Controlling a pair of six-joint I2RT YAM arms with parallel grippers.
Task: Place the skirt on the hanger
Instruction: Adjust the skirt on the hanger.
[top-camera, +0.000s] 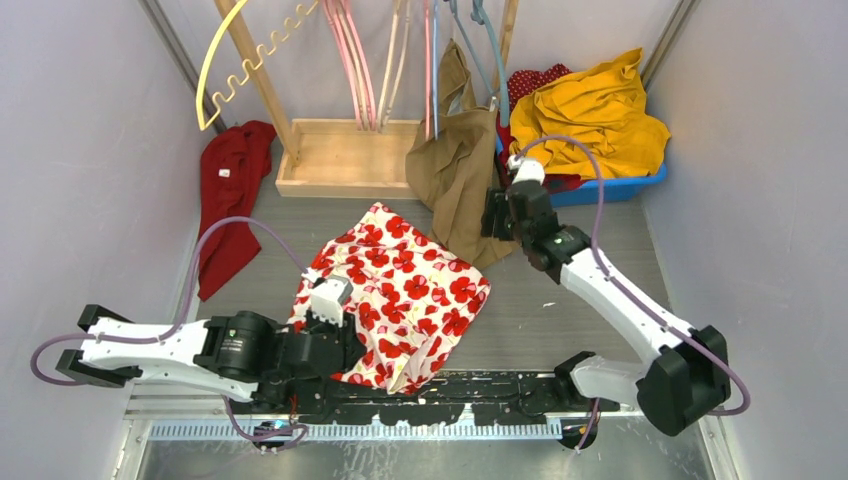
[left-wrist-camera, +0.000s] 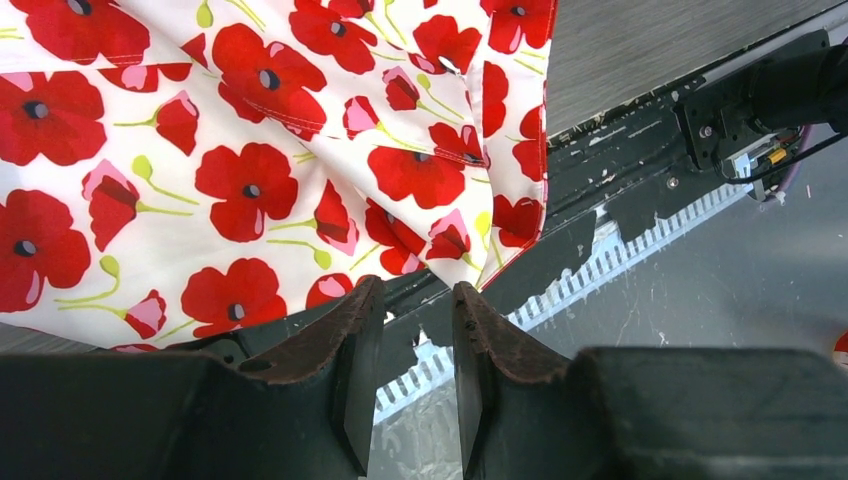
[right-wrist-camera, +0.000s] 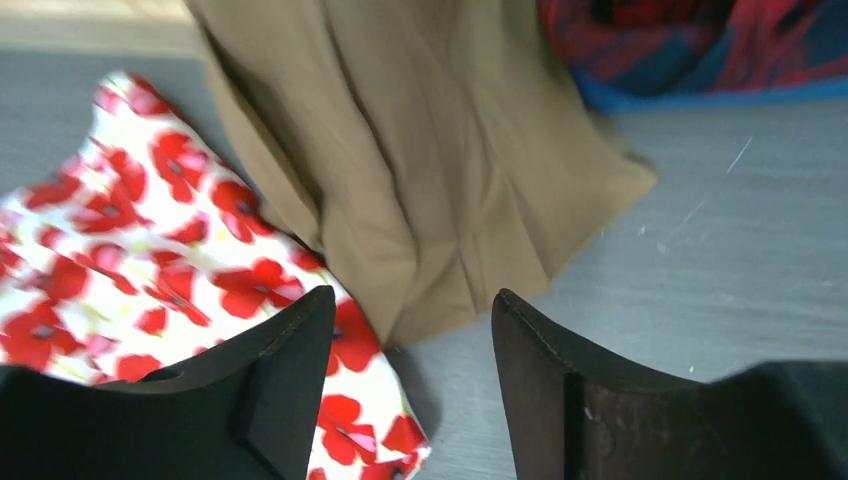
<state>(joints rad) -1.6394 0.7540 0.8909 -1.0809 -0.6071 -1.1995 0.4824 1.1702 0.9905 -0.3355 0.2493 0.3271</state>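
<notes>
My right gripper should next go outward and to the left in the top view onto the tan garment's hanging middle (top-camera: 464, 158), because it hangs outward of the gripper.
A white skirt with red poppies (top-camera: 410, 290) lies crumpled on the grey table; it also shows in the left wrist view (left-wrist-camera: 250, 150) and the right wrist view (right-wrist-camera: 130, 230). My left gripper (top-camera: 352, 345) is raised above the skirt's near left edge, slightly open and empty (left-wrist-camera: 418, 295). My right gripper (top-camera: 492, 215) is open and empty (right-wrist-camera: 412, 300), hovering over the lower hem of a tan garment (top-camera: 455, 170) that hangs from a blue hanger (top-camera: 490, 50). Pink hangers (top-camera: 355, 60) and a yellow hanger (top-camera: 225, 60) hang on the rack behind.
The wooden rack base (top-camera: 340, 160) stands at the back. A blue bin (top-camera: 610, 188) holds yellow cloth (top-camera: 595, 115) at the back right. A red cloth (top-camera: 230, 190) lies at the left wall. A black rail (top-camera: 450, 395) runs along the near edge under the skirt's corner.
</notes>
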